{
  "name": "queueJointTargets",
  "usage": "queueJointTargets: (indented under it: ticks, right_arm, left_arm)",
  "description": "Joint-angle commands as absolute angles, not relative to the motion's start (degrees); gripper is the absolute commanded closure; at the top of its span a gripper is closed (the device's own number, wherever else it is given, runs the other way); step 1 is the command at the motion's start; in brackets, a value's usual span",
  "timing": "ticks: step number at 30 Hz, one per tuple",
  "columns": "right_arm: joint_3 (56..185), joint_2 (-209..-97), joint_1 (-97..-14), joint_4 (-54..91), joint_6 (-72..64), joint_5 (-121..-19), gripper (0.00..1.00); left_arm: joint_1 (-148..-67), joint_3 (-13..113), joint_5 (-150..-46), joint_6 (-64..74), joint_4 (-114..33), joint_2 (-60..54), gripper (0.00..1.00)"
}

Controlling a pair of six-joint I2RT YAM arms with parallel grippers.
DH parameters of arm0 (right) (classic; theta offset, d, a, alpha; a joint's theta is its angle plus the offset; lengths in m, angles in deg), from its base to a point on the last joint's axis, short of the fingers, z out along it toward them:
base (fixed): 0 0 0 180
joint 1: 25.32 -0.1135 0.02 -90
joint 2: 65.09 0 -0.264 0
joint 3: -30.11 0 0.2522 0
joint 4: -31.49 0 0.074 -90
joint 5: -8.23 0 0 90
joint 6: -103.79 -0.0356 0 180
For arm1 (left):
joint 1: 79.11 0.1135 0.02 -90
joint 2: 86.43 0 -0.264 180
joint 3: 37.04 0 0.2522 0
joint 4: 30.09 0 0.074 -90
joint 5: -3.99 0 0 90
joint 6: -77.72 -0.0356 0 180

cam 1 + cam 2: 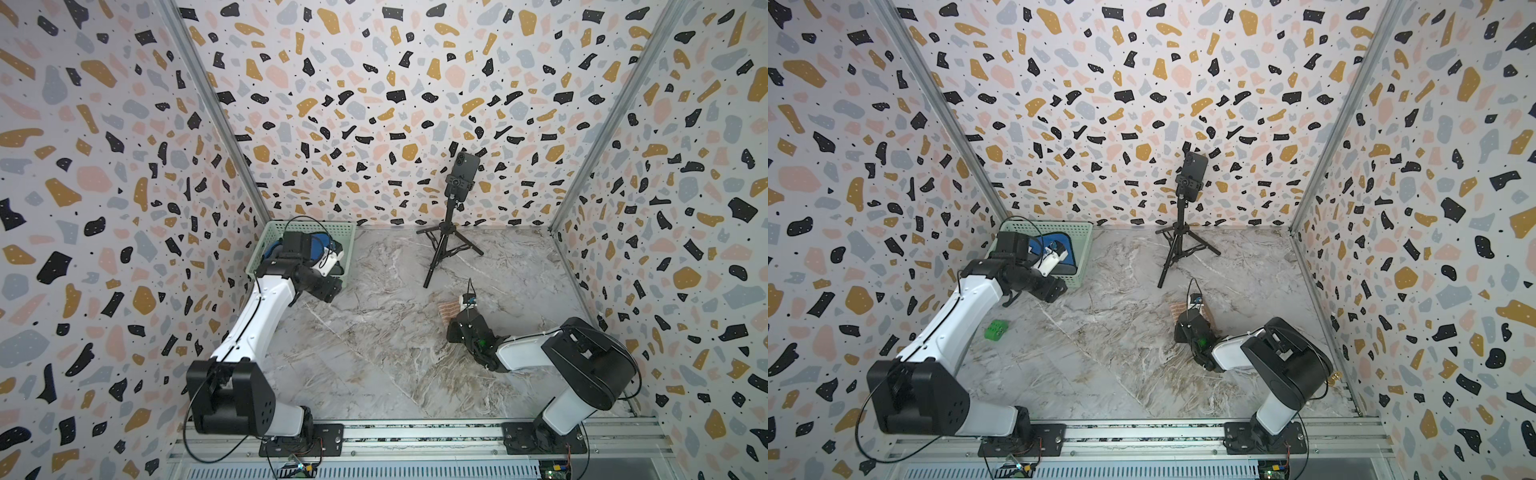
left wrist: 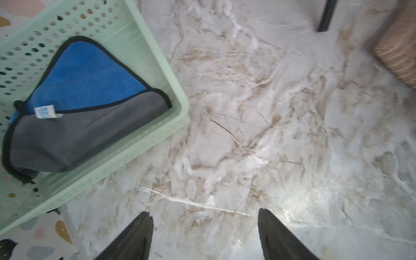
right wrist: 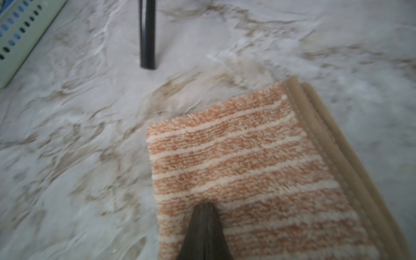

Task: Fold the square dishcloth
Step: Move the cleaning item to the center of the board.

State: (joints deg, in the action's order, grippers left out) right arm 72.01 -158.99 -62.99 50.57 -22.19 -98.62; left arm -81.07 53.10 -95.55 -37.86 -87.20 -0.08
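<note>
The blue and grey cloth's rounded corner (image 1: 1069, 269) (image 2: 152, 107) is lower than my left gripper and outward of it. My left gripper will move outward and down into the basket onto that corner.
The square dishcloth (image 3: 258, 162), orange with cream stripes and a tan hem, lies folded on the marble table. In both top views only a small part of the dishcloth (image 1: 449, 311) (image 1: 1178, 308) shows beside the right wrist. My right gripper (image 3: 206, 203) is shut, and its joined tips rest on the cloth's top face near one folded edge, with no cloth between them. My left gripper (image 2: 205, 212) hangs open over bare table beside the basket, with nothing between its fingers. In the left wrist view one corner of the dishcloth (image 2: 398, 58) shows at the frame's edge.
A mint-green perforated basket (image 1: 347, 232) (image 2: 173, 78) at the back left holds a blue and grey cloth (image 2: 90, 94). A black tripod (image 1: 446, 241) carrying a phone stands behind the dishcloth, one leg (image 3: 148, 33) close to it. A small green block (image 1: 996, 330) lies by the left arm.
</note>
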Motion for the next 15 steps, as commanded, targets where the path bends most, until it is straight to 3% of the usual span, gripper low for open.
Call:
queueJointTargets:
  ticks: [1, 5, 11, 15]
  right_arm:
    - [74.32, -160.11, -57.68, 46.14, -22.55, -98.54, 0.99]
    - [79.22, -161.94, -54.50, 42.85, -22.39, -93.38, 0.92]
    - [83.76, -152.76, -54.98, 34.01, -19.87, -89.86, 0.54]
    - [88.43, -145.44, -56.27, 22.13, -15.37, -90.62, 0.41]
  left_arm:
    - [-79.83, 60.88, -89.23, -34.16, -86.69, 8.50, 0.23]
    - [-79.47, 71.92, -87.39, -31.92, -90.46, 20.42, 0.23]
    - [-79.46, 84.86, -87.30, -30.60, -94.83, 34.15, 0.23]
    - [-79.56, 90.01, -89.92, -30.73, -96.83, 40.17, 0.23]
